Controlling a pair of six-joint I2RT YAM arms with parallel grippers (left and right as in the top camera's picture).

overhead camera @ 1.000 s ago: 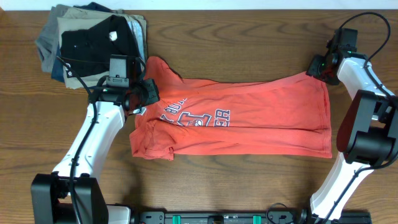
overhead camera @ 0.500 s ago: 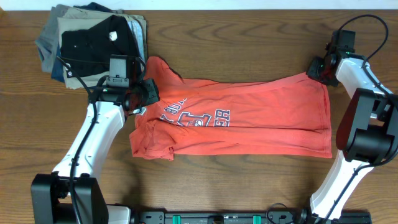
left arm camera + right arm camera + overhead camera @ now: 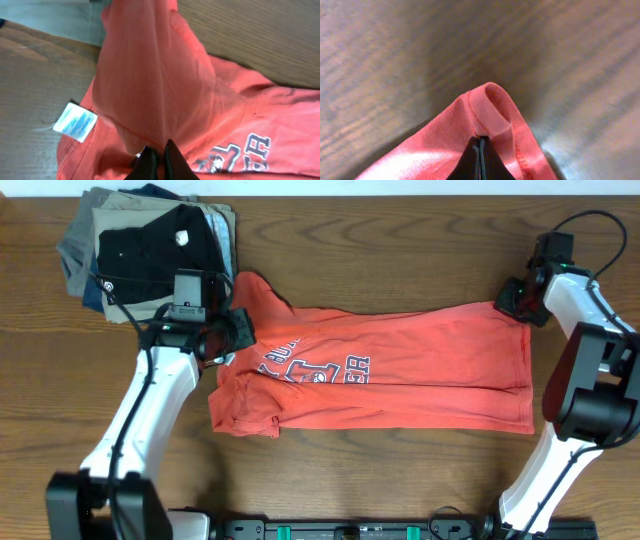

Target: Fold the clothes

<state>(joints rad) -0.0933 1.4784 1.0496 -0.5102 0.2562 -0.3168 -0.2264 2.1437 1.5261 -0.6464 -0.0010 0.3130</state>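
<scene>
I will next move my left gripper back toward my base, past the lettering (image 3: 315,368) to the near sleeve (image 3: 245,414), and let go of the red fold there, because the chest is still uncovered.
The clothes are one coral-red T-shirt (image 3: 430,370) lying flat across the table, with block lettering (image 3: 315,368) on its chest. My left gripper (image 3: 232,330) is at the shirt's upper left, near the neck. In the left wrist view that gripper (image 3: 159,155) is shut on a raised fold of red cloth (image 3: 150,75), with the white neck label (image 3: 75,122) beside it. My right gripper (image 3: 515,300) is at the shirt's upper right corner. In the right wrist view that gripper (image 3: 480,145) is shut on the rolled hem corner (image 3: 490,107).
A stack of folded garments (image 3: 150,240), black on top with a white tag, sits at the back left, just behind my left arm. Bare wooden table (image 3: 400,250) runs behind and in front of the shirt.
My right gripper has closed on the shirt's upper right hem corner and shifted slightly toward the front. The left gripper has kept its hold and hardly moved.
</scene>
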